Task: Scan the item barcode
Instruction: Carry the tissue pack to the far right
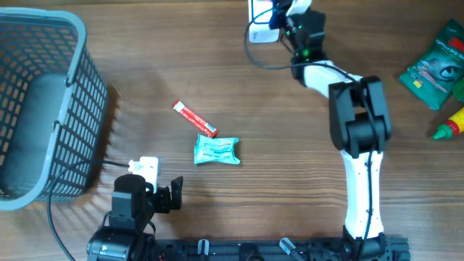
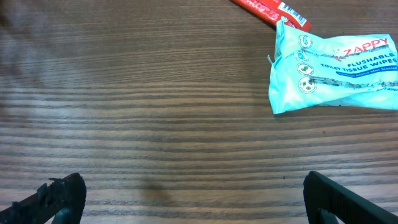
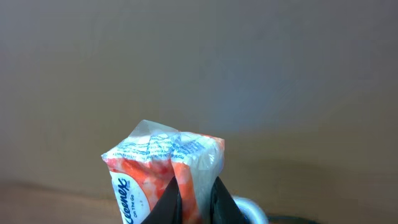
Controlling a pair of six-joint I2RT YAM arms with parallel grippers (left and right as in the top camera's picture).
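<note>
I will move my right gripper to the right in the overhead view, then down, over the green packet (image 1: 433, 61) to release the tissue pack. Items are already lying there.
My right gripper (image 3: 195, 190) is shut on an orange and white Kleenex tissue pack (image 3: 146, 177), pinching its right edge, and the pack stands upright against a plain brown background. Seen from overhead, that gripper (image 1: 281, 17) is at the table's far edge beside a white box. My left gripper (image 1: 164, 191) rests open near the front edge, nothing between its fingers (image 2: 59, 198). A teal wipes packet (image 2: 333, 71) and a red stick packet (image 2: 270, 9) lie beyond it.
A grey mesh basket (image 1: 43, 109) stands at the left. A green packet (image 1: 435, 65) and a yellow bottle with a green cap (image 1: 451, 125) lie at the right edge. The right arm's own cable (image 1: 264, 64) loops beside its gripper.
</note>
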